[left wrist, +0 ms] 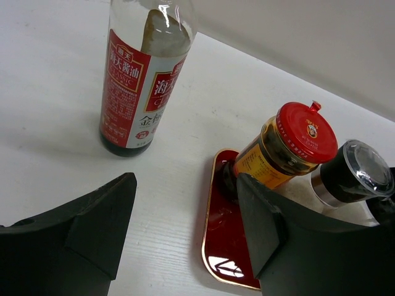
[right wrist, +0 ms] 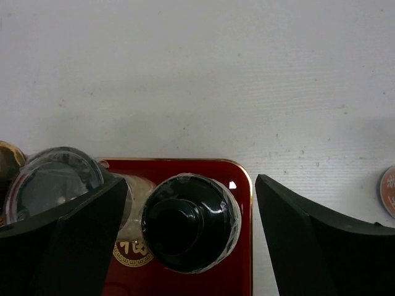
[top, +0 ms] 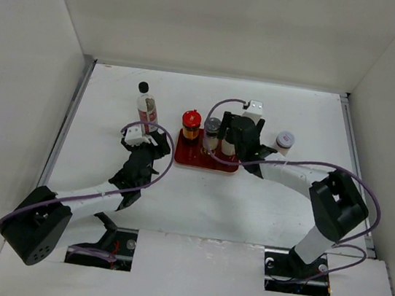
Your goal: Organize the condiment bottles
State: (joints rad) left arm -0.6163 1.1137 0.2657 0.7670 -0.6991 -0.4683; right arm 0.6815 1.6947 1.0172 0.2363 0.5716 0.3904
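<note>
Next, my right gripper rises clear of the black cap, crosses toward the pale-lidded jar (top: 284, 142) and lowers over it. It alone stands beyond the tray's near-jar end.
The tall slim black-capped bottle (top: 146, 108) with a red-white label (left wrist: 139, 80) stands on the table left of the red tray (top: 194, 160). The red-capped jar (top: 191, 125) (left wrist: 290, 148), the silver-lidded jar (top: 211, 131) (left wrist: 355, 172) and the black-capped beige bottle (top: 227, 149) (right wrist: 188, 222) stand on the tray. The pale-lidded jar (top: 284, 142) stands on the table right of the tray. My left gripper (top: 155, 142) (left wrist: 185, 197) is open and empty, well above the table between the tall bottle and the tray's left end. My right gripper (top: 240, 135) (right wrist: 191, 185) is open, its fingers either side of the black cap.
White walls enclose the table on the left, back and right. The tray's gold rim (left wrist: 213, 246) lies well below my left gripper's right finger. In the right wrist view the pale-lidded jar shows as a sliver at the right edge (right wrist: 389, 191).
</note>
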